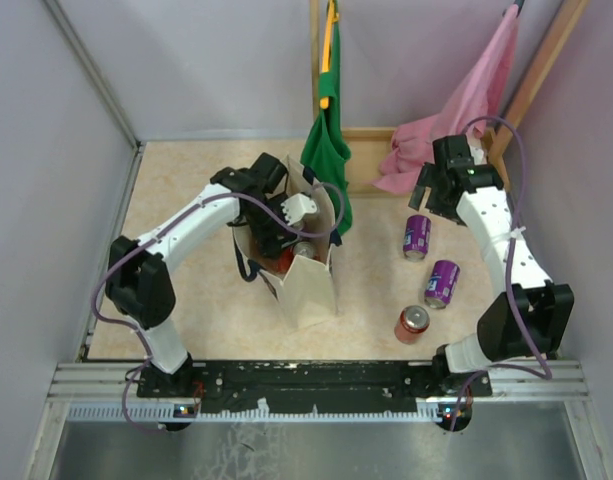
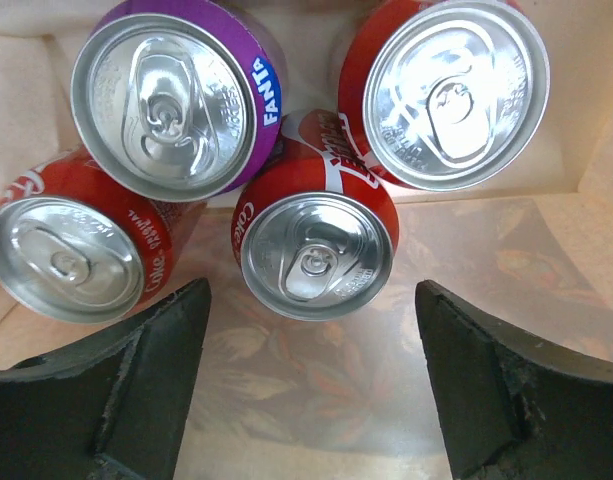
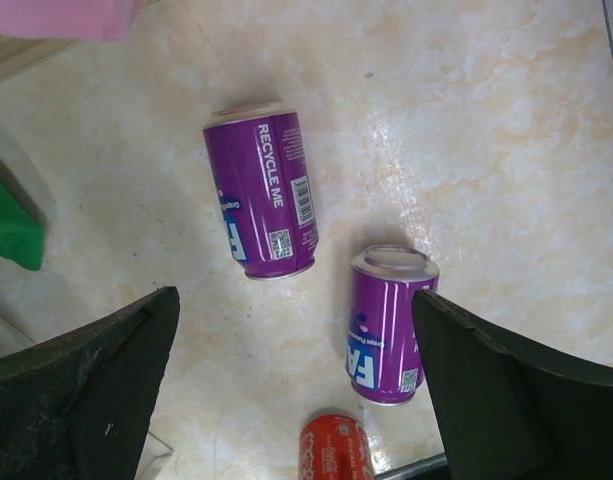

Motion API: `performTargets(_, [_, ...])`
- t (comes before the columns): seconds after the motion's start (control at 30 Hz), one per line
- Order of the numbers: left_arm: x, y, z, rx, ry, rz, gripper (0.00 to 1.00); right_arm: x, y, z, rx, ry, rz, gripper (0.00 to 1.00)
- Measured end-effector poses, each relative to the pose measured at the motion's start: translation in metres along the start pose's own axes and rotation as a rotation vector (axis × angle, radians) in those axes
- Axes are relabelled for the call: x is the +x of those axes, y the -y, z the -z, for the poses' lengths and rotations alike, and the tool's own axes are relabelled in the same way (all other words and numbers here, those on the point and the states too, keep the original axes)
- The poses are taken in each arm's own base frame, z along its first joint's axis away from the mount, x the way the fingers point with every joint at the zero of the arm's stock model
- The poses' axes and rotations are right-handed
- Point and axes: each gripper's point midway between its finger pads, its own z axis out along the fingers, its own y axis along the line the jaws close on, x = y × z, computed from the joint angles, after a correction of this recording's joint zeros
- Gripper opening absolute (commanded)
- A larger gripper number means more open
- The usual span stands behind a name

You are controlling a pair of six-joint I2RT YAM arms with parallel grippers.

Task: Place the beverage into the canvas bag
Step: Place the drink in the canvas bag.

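The upright red can [image 1: 411, 321] [image 3: 335, 450] stands below and back, so the right gripper will next move its open fingers back past the purple cans and down around the can's top.
The cream canvas bag [image 1: 311, 285] stands upright in the middle of the table with navy handles. My left gripper [image 1: 289, 238] reaches down into its mouth. In the left wrist view the left gripper [image 2: 311, 390] is open, nothing between its fingers, over the bag's floor. Just beyond its tips stand several cans: a purple Fanta [image 2: 176, 95] and three red Coke cans [image 2: 316, 250], [image 2: 71, 255], [image 2: 451, 85]. My right gripper [image 1: 433, 192] hangs open above the table, over two purple cans [image 3: 261, 190], [image 3: 386, 320] and a red can [image 3: 331, 450].
On the table right of the bag lie two purple cans [image 1: 417, 237], [image 1: 442, 283] and a red can [image 1: 412, 323] stands nearer the front. A green cloth bag [image 1: 326, 160] and a pink cloth bag [image 1: 456, 110] hang at the back by a wooden frame [image 1: 371, 135].
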Motion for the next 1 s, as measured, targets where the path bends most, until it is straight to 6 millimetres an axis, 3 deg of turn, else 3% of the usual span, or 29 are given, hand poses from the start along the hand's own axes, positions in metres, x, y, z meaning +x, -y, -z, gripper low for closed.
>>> performTargets(0.27, [-0.008,-0.006,0.013,-0.037,0.02,0.001,0.91,0.008,0.003,0.0,0.008,-0.017,-0.014,0.99])
performTargets(0.43, [-0.02,-0.022,0.029,-0.125,0.065,0.023,0.93,0.014,0.004,-0.001,0.015,-0.038,-0.025,0.99])
performTargets(0.6, [-0.04,-0.044,0.066,-0.259,0.198,0.061,0.94,0.018,0.001,-0.002,0.0,-0.051,-0.031,0.99])
performTargets(0.77, [-0.057,-0.08,0.118,-0.407,0.406,0.172,0.95,0.021,-0.005,-0.004,-0.037,-0.062,-0.025,0.97])
performTargets(0.87, [-0.053,-0.109,0.143,-0.464,0.512,0.298,0.95,0.019,-0.009,-0.003,-0.06,-0.056,-0.015,0.89])
performTargets(1.0, [-0.035,-0.145,0.168,-0.503,0.626,0.502,0.94,0.023,-0.007,-0.002,-0.057,-0.069,0.002,0.88])
